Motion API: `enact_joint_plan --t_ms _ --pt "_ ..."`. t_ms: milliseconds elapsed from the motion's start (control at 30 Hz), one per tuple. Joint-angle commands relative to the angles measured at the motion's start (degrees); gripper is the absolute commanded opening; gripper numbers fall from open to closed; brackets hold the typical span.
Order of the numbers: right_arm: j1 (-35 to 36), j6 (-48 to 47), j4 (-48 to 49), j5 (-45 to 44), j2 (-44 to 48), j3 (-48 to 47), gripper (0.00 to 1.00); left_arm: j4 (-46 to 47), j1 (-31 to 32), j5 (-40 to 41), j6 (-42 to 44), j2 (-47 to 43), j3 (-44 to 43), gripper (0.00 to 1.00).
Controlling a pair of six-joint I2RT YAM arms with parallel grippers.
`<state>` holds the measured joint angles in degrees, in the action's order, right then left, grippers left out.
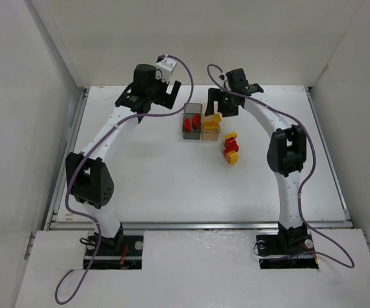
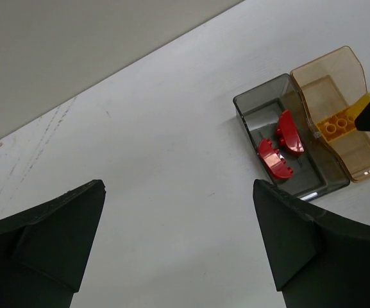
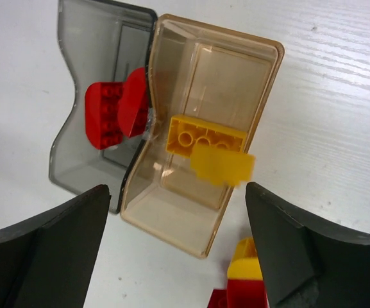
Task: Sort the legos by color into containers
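My right gripper is above the amber container, and the yellow round lego [image 1: 233,157] at the near end of the pile is nearer my base, so it will next come back and down onto that lego.
The dark grey bin [image 1: 192,130] holds two red bricks [image 1: 192,120]; they also show in the left wrist view [image 2: 281,144] and the right wrist view [image 3: 111,112]. The amber bin [image 1: 210,135] joined to its right holds a yellow brick [image 3: 201,136]. A second yellow brick [image 3: 223,165], blurred, is in the air over the amber bin's rim, touching neither finger. My right gripper [image 3: 175,218] is open above the amber bin. My left gripper [image 2: 178,212] is open and empty over bare table left of the bins.
A small pile of loose red and yellow bricks [image 1: 231,149] lies on the table just right of and nearer than the bins; it shows at the bottom of the right wrist view [image 3: 242,282]. White walls enclose the table on the left, back and right.
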<state>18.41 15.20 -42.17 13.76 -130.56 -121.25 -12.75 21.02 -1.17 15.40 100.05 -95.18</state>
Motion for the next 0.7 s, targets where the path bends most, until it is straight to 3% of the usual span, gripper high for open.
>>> enact_joint_plan --t_ms 0,300,400,567,667 --pt "0.57 -1.92 1.11 -1.28 7.94 0.57 0.92 0.89 0.17 -1.28 0.42 -0.65 -1.41 1.0" --pt "0.57 -3.25 -1.77 2.84 5.58 -1.1 0.94 1.42 0.17 -1.82 1.56 -0.12 -1.42 1.0" --pt "-0.48 -2.72 1.38 4.79 9.79 5.21 0.94 0.89 0.17 -1.82 1.56 -0.73 -1.42 1.0" --pt "-1.28 -6.93 0.26 -6.45 18.84 18.21 0.92 -1.73 -1.24 -1.56 -3.09 -1.35 -4.92 1.0" --pt "-0.49 -9.66 -2.48 -8.4 22.71 26.28 0.92 -3.15 -2.56 -7.25 -1.0 -1.35 -7.56 1.0"
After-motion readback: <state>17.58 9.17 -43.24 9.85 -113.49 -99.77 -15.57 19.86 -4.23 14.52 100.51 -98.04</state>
